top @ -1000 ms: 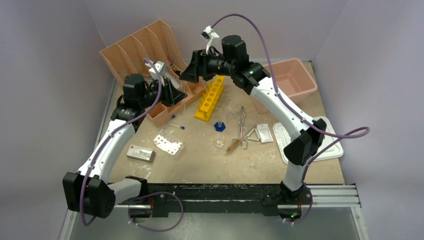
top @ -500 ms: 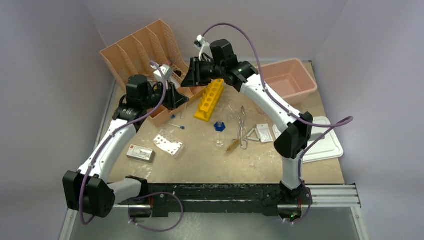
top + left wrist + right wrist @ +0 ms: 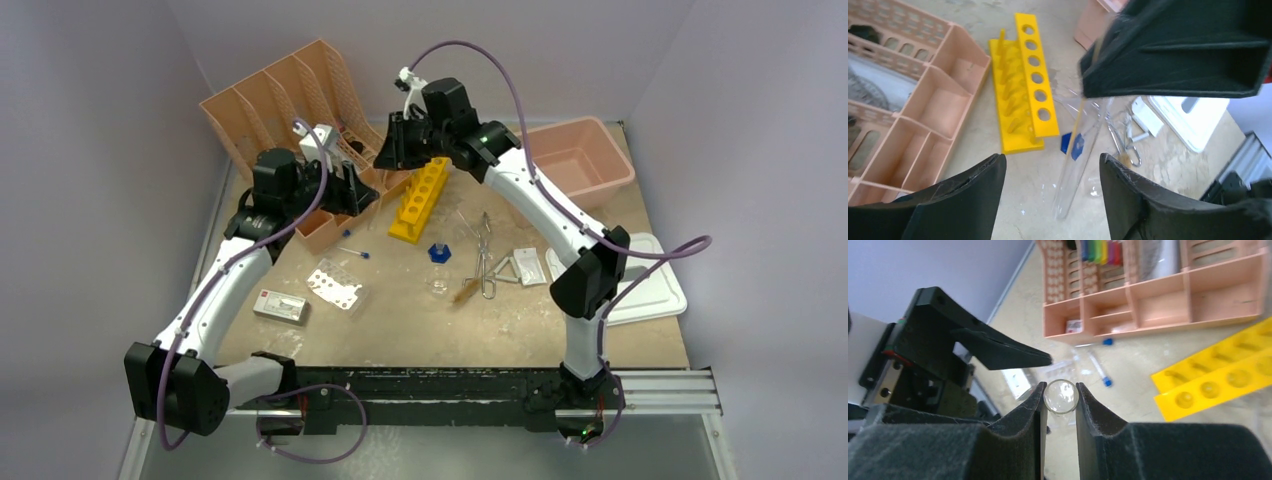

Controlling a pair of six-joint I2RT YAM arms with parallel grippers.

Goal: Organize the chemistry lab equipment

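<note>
I should next move my right gripper to the right in the top view and lower the test tube into the yellow rack's far-end hole (image 3: 439, 162), which is empty.
A clear test tube (image 3: 1061, 396) is pinched at its rim between my right gripper's (image 3: 1060, 399) jaws. In the left wrist view the test tube (image 3: 1082, 150) hangs down from the right gripper (image 3: 1173, 50), between the wide-apart jaws of my left gripper (image 3: 1050, 160), touching neither. Both grippers, left (image 3: 362, 192) and right (image 3: 392, 152), meet left of the yellow rack (image 3: 420, 195), by the organizer's front edge. On the table lie metal tongs (image 3: 485, 255), a wire triangle (image 3: 505, 270), a blue-capped flask (image 3: 439, 254), blue-tipped pipettes (image 3: 355, 252), a silver blister sheet (image 3: 337, 288) and a white packet (image 3: 527, 265).
The peach slotted organizer (image 3: 285, 105) stands at the back left, with low compartments (image 3: 943, 107) near the rack. A pink tub (image 3: 575, 160) sits at the back right, its white lid (image 3: 650, 290) in front of it. A small red-and-white box (image 3: 280, 305) lies front left.
My right gripper came down to the left gripper and shut on the test tube. The left gripper then opened and let the tube go.
</note>
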